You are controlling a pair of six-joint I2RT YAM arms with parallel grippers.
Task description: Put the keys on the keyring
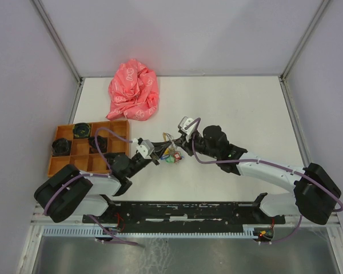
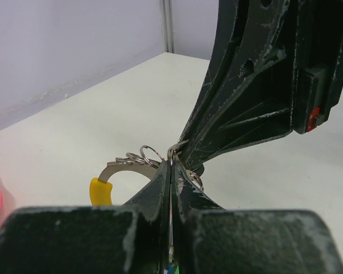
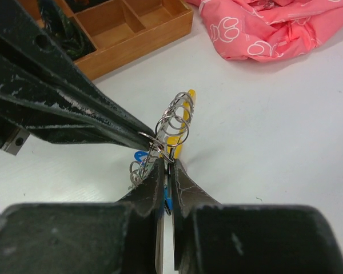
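Observation:
My right gripper needs to move off the heap of rings and keys next and go down to let go on the bare tabletop, as that is below it and to its right in the top view.
Both grippers meet over the table's middle on one bunch of small silver rings and keys [image 1: 170, 155]. My left gripper [image 2: 171, 165] is shut, pinching a thin wire of the keyring [image 2: 150, 153]; a curved metal piece with a yellow tip [image 2: 101, 191] hangs from it. My right gripper [image 3: 167, 165] is closed tip to tip against the left one, with a thin wire ring between its fingers. Several rings [image 3: 174, 120] stand up just past its tips. Red and green bits show in the bunch from above. I cannot make out the keys one by one.
An orange wooden tray [image 1: 120, 127] with compartments holding dark objects stands to the left, close behind the left arm. A crumpled pink cloth [image 1: 134, 91] lies at the back left. The enclosure's walls close off the table's sides and back.

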